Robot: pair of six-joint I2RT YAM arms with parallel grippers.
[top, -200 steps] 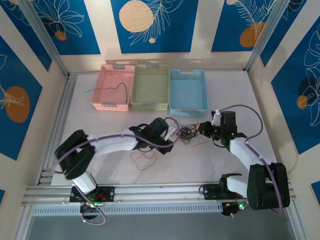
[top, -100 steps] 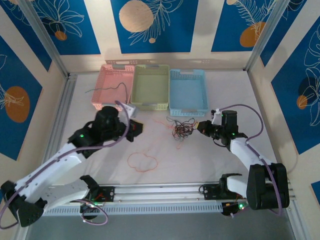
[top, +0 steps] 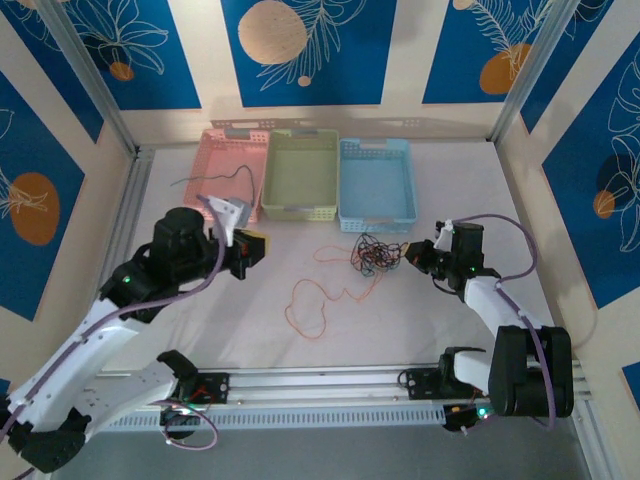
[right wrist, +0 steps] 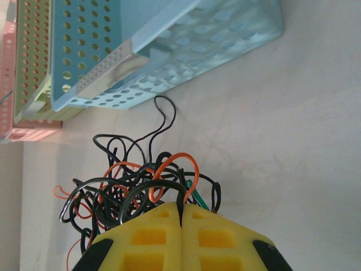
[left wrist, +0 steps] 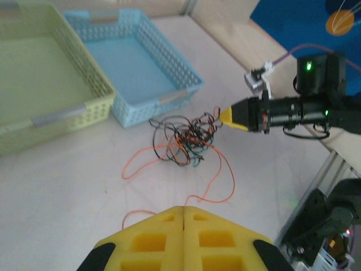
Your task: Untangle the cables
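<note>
The right gripper shifts a short way toward the tangle of cables next and releases the black wire [right wrist: 179,197], as the tangle lies just beyond its fingers.
The cables [top: 372,252] lie as a tangle of black and orange-red wires on the white table, in front of the blue basket. My right gripper [top: 410,255] sits at the tangle's right side, shut on a black wire [right wrist: 179,197] that runs in between its yellow fingertips. A long orange-red cable [left wrist: 233,183] trails out of the tangle toward the left in loose loops on the table. My left gripper [top: 262,247] hangs well to the left of the tangle, shut, with nothing visible between its yellow fingertips [left wrist: 185,210].
Three baskets stand in a row at the back: pink [top: 205,195], green [top: 300,210] and blue [top: 378,222]. A thin dark wire [top: 240,175] lies in the pink basket. A metal rail runs along the near table edge.
My left gripper has pulled away from the tangle to the left and back. The tangle has shifted slightly back and right with the right gripper, and the orange-red loop has stretched out.
</note>
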